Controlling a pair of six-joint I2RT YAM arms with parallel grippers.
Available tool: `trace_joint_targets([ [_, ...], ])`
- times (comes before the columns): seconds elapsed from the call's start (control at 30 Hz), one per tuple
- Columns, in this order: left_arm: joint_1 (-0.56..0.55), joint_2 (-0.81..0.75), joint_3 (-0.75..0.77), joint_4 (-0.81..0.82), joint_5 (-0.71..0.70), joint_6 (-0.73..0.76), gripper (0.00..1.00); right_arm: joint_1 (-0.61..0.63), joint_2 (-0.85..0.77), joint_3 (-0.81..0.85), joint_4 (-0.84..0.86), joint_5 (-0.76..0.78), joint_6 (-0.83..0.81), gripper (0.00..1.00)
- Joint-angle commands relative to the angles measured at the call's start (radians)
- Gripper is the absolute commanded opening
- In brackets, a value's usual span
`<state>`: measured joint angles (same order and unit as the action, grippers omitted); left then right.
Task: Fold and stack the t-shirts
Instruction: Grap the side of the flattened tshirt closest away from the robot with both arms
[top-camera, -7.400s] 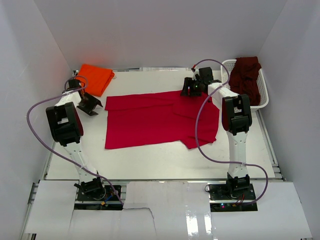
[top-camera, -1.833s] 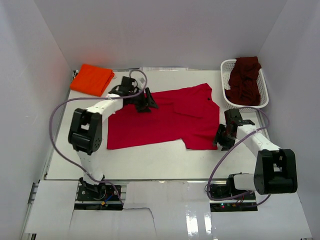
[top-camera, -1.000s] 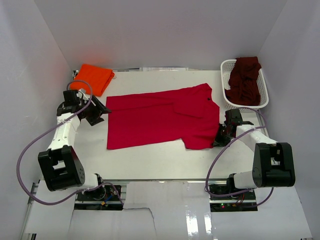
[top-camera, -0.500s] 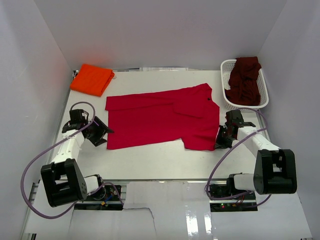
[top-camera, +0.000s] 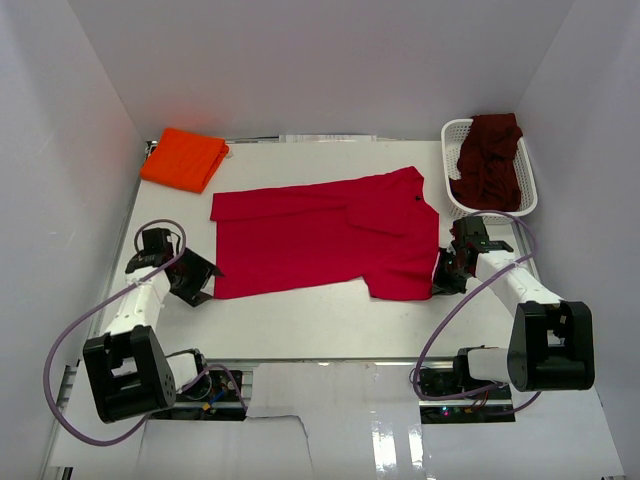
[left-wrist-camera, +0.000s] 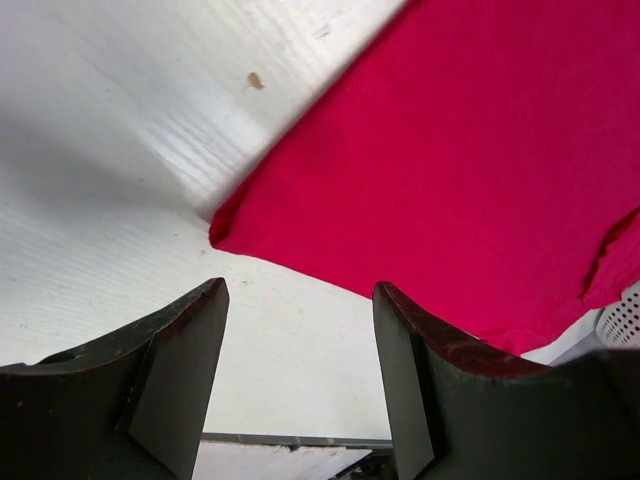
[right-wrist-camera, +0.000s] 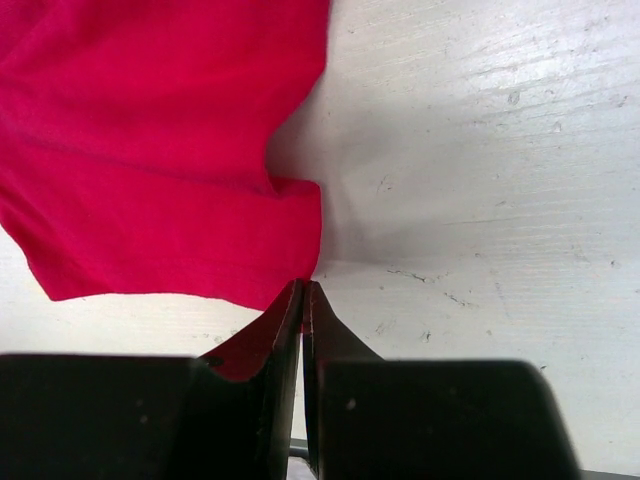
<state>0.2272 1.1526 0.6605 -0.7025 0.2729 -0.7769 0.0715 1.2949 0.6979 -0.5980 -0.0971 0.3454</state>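
Observation:
My left gripper will next move down onto the red shirt's free near corner (top-camera: 218, 295) (left-wrist-camera: 224, 236), because that corner is still just beyond the gripper's open fingers.
A bright red t-shirt (top-camera: 320, 240) lies spread flat in the middle of the table. An orange t-shirt (top-camera: 184, 158) lies folded at the far left corner. A dark maroon t-shirt (top-camera: 488, 158) sits bunched in the basket. My left gripper (top-camera: 197, 281) is open, low over the table just left of the red shirt's near left corner (left-wrist-camera: 218, 232); nothing is between its fingers (left-wrist-camera: 180, 370). My right gripper (top-camera: 444, 277) is shut on the red shirt's near right corner (right-wrist-camera: 290, 240), with a sliver of red cloth pinched at the tips (right-wrist-camera: 303, 288).
A white lattice basket (top-camera: 529, 188) stands at the far right against the wall. White walls close in the table on the left, back and right. Purple cables loop beside each arm. A small brown mark (left-wrist-camera: 256, 80) is on the table near the shirt's left edge.
My left arm has swung from the shirt's far left corner down along its left edge to the near left corner, jaws still open. The right gripper has moved from the shirt's far right side down to the near right corner.

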Motion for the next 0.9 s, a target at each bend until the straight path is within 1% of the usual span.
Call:
trace_joint_targets([
  [0.0,0.006,0.042,-0.002,-0.029,-0.037,-0.044,0.7,-0.002,-0.009,0.038,-0.014,-0.006,-0.026,0.08],
  [0.13,0.006,0.075,-0.015,-0.038,-0.049,-0.068,0.7,-0.002,-0.012,0.043,-0.014,-0.013,-0.029,0.08],
  [0.33,0.006,0.059,-0.036,-0.011,-0.061,-0.096,0.69,-0.002,-0.02,0.046,-0.014,-0.021,-0.032,0.08],
  [0.43,0.006,0.058,-0.032,0.009,-0.064,-0.107,0.62,-0.004,-0.026,0.043,-0.014,-0.021,-0.032,0.08],
  [0.5,0.006,0.061,-0.024,0.023,-0.067,-0.111,0.62,-0.002,-0.028,0.045,-0.014,-0.024,-0.034,0.08],
  [0.53,0.004,0.073,-0.021,0.026,-0.067,-0.113,0.6,-0.002,-0.028,0.045,-0.014,-0.026,-0.034,0.08],
  [0.57,0.006,0.081,-0.01,0.031,-0.066,-0.111,0.56,-0.002,-0.029,0.043,-0.014,-0.027,-0.034,0.08],
  [0.63,0.008,0.104,0.002,0.031,-0.058,-0.108,0.54,-0.002,-0.031,0.043,-0.014,-0.03,-0.034,0.08],
  [0.87,0.006,0.139,0.005,0.041,-0.061,-0.107,0.55,-0.002,-0.043,0.041,-0.017,-0.036,-0.032,0.08],
])
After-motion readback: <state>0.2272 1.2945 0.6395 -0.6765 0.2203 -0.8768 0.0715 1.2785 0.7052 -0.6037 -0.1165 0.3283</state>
